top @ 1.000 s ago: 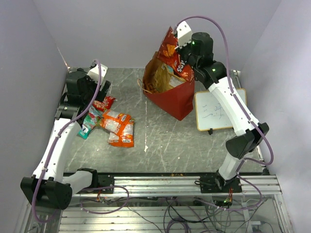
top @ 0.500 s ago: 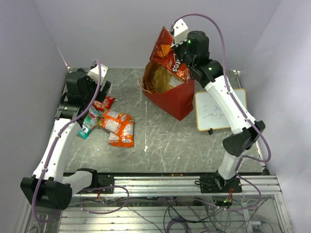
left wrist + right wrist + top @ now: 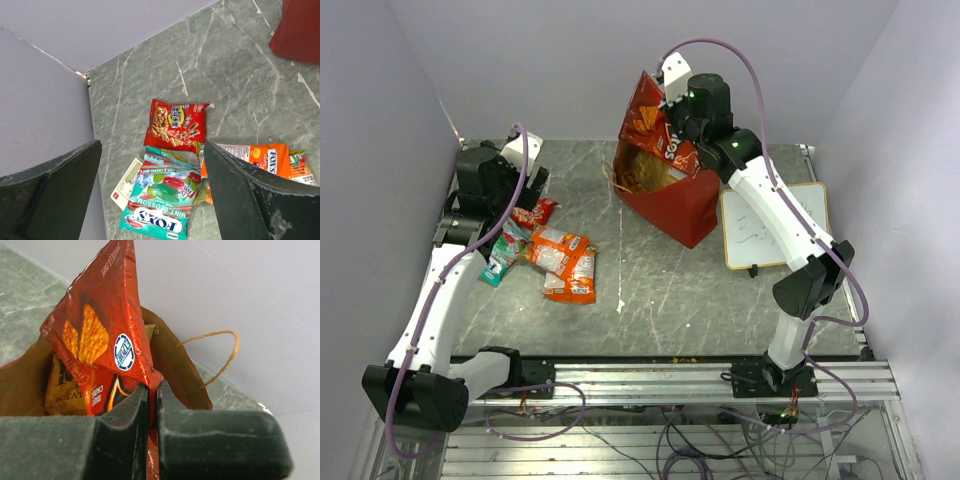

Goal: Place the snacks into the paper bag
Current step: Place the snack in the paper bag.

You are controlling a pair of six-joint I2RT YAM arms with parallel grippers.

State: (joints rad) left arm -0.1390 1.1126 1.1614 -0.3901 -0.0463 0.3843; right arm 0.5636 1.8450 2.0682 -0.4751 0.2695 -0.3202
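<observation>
The chip bag [image 3: 650, 125] still sticks out above the paper bag's rim and the paper bag's brown inside is below the right gripper, so the gripper needs to go down inside next and let go.
My right gripper [image 3: 672, 110] is shut on the edge of a red-orange chip bag [image 3: 650, 125] and holds it over the mouth of the red paper bag [image 3: 682, 205]. In the right wrist view the chip bag [image 3: 105, 335] hangs above the bag's brown inside [image 3: 172, 365], where a yellow packet [image 3: 62, 385] lies. My left gripper [image 3: 150, 200] is open above a teal-white mint packet [image 3: 162, 197], a red packet [image 3: 175, 125] and orange packets [image 3: 255, 157]. The same packets show on the table in the top view [image 3: 560, 255].
A wood-framed whiteboard [image 3: 765, 225] lies right of the paper bag. A white card [image 3: 125, 182] sticks out from under the teal packet. Purple walls close in the back and left. A twisted paper handle [image 3: 220, 352] stands up from the bag's rim.
My right gripper has carried the chip bag to the left, from the bag's right rim to over its opening. The left arm has not moved.
</observation>
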